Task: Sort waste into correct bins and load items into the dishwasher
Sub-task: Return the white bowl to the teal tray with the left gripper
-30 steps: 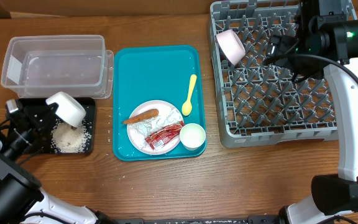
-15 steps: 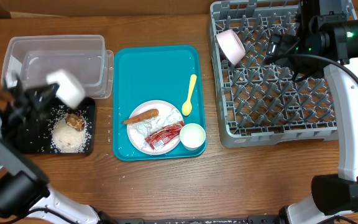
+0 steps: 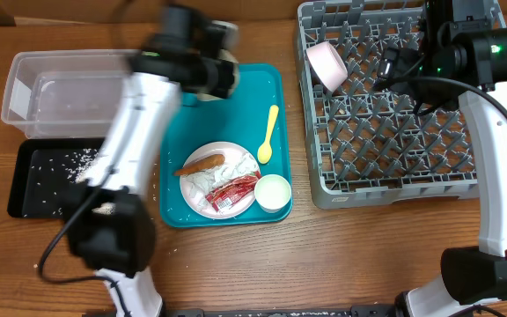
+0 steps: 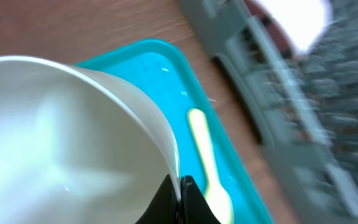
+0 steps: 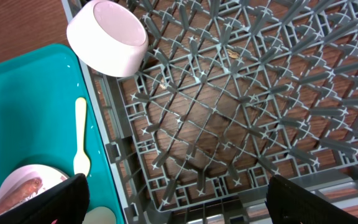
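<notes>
The white bowl is the next thing to put down: my left gripper will lower it onto the bare far half of the teal tray below it, clear of the plate, and let go of the bowl's rim.
My left gripper [image 4: 180, 193] is shut on the rim of a white bowl [image 4: 61, 130]. In the overhead view it [image 3: 216, 72] hangs blurred over the far end of the teal tray [image 3: 227, 97]. A yellow spoon [image 3: 268, 134] lies on the tray and also shows in the left wrist view [image 4: 207, 162]. A plate [image 3: 220, 180] holds a sausage, crumpled wrap and red packets. A small white cup [image 3: 272, 191] sits beside it. My right gripper [image 5: 179, 199] is open and empty above the grey dish rack [image 3: 394, 114]. A pink bowl [image 5: 107, 37] lies tilted in the rack's far left corner.
A black tray [image 3: 47, 176] with scattered rice sits at the left, partly hidden by my left arm. A clear plastic container [image 3: 60, 88] stands behind it. The rack's tines [image 5: 241, 93] fill the right side.
My left arm has swung from the black tray up and to the right, carrying the white bowl over the teal tray's far end. The right arm has not moved.
</notes>
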Controlling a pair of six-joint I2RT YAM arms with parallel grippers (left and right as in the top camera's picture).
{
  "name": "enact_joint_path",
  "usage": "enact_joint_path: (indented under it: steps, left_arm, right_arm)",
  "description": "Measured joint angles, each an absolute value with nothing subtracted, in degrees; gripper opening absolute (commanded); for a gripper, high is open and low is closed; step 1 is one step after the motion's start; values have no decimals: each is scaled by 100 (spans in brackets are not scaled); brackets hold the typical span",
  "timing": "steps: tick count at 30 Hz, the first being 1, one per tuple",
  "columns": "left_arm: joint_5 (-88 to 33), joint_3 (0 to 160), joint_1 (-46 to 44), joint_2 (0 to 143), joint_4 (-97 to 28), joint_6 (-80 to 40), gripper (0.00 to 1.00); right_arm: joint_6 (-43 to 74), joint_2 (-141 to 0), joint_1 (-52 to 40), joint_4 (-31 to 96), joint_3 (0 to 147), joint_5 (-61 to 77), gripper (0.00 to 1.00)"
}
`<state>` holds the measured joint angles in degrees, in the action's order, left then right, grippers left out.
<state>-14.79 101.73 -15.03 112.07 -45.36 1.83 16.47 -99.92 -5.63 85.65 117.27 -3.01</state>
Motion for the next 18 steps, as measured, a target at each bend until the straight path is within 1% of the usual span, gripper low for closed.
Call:
enact_joint_path:
  steps: [3, 6, 9, 15, 18]
  left_arm:
    - [-224, 10173, -2121, 11603, -4233, 180, 4]
    - [456, 10173, -2368, 12044, -4217, 154, 4]
    - [711, 10173, -2390, 12405, -4261, 54, 4]
    - [781, 10173, -2349, 12693, -4436, -12, 5]
    - [799, 10173, -2349, 12691, -4508, -8, 25]
  right_arm:
    - [1645, -9992, -561, 8562, 11727, -303, 93]
    - [1647, -9992, -563, 8562, 11727, -303, 93]
    - [1647, -9992, -563, 8562, 11727, -303, 93]
    - [1647, -9992, -563, 8477, 11727, -301, 93]
    - [1643, -9992, -563, 8418, 11727, -301, 93]
